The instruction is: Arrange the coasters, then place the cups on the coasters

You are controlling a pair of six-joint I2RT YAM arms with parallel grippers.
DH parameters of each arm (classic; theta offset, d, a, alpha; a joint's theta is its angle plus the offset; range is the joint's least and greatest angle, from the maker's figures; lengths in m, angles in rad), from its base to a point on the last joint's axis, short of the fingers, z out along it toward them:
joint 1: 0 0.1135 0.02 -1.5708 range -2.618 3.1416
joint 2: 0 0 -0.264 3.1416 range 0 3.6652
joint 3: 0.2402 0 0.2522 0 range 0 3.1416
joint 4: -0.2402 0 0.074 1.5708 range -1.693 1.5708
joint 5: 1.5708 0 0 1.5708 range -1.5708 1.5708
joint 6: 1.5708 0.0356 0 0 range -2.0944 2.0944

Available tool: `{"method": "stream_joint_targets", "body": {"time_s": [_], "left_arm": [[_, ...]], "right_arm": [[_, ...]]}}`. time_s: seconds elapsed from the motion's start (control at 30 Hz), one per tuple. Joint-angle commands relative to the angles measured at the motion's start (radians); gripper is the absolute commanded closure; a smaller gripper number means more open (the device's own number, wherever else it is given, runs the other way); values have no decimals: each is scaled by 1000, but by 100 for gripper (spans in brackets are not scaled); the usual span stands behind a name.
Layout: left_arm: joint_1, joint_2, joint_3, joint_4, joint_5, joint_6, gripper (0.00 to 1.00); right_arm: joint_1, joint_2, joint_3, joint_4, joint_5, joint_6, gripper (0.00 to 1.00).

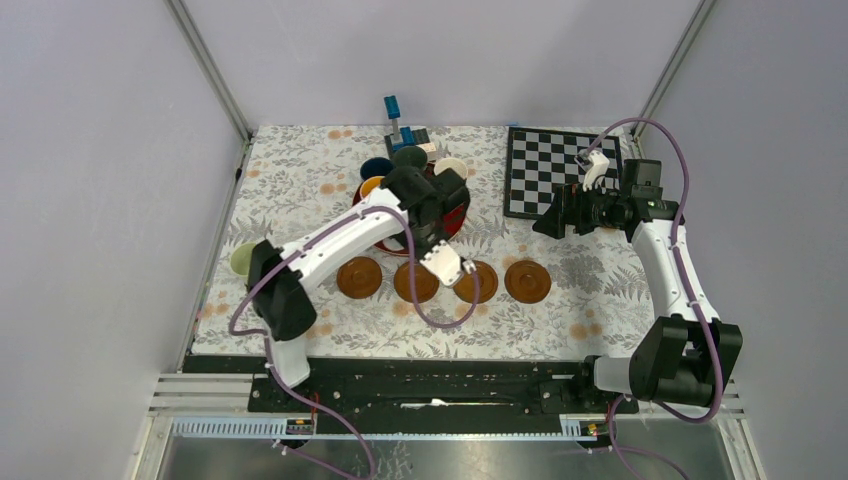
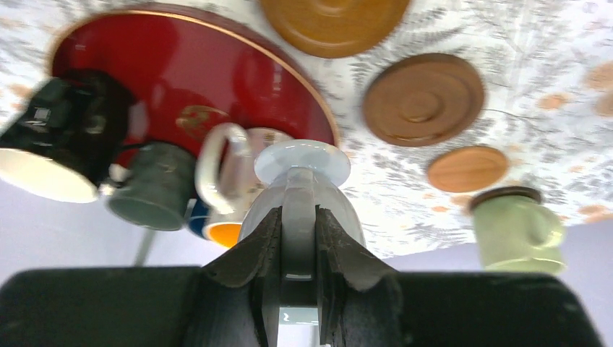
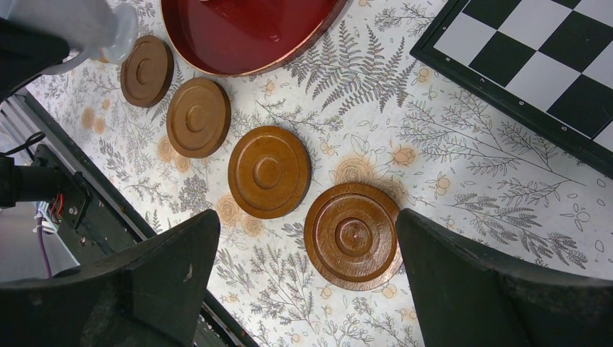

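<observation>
My left gripper moves down and to the left in the top view to the bare coaster by the pale green cup (image 2: 517, 233) next. It lowers the light blue cup and releases.
My left gripper (image 2: 298, 217) is shut on the handle of a light blue cup (image 2: 300, 184), which hangs above the row of coasters (image 1: 441, 264). Several brown coasters (image 1: 359, 277) (image 1: 416, 283) (image 1: 527, 281) lie in a line in front of the red tray (image 1: 458, 216). A pale green cup (image 2: 517, 233) stands on a dark coaster (image 2: 506, 194) at the far left (image 1: 243, 259). The black cup (image 2: 61, 144), grey-green cup (image 2: 148, 189) and patterned white cup (image 2: 238, 163) remain on the tray. My right gripper (image 3: 307, 289) is open and empty above the rightmost coaster (image 3: 353, 235).
A chessboard (image 1: 560, 170) lies at the back right, under the right arm. A blue upright object (image 1: 393, 110) stands behind the tray. Metal frame posts stand at both back corners, and a flowered cloth (image 1: 300, 170) covers the table.
</observation>
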Motion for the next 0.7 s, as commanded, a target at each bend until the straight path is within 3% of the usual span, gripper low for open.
{"method": "stream_joint_targets", "body": {"time_s": [0.0, 0.43, 0.67], "left_arm": [[39, -128, -101, -45, -46, -89, 100], [375, -297, -467, 104, -129, -56, 100], [407, -375, -635, 170, -152, -19, 100]], "right_arm": [[-2, -37, -5, -3, -27, -10, 2], [-2, -28, -8, 3, -29, 0, 2], [-2, -20, -7, 4, -26, 4, 2]]}}
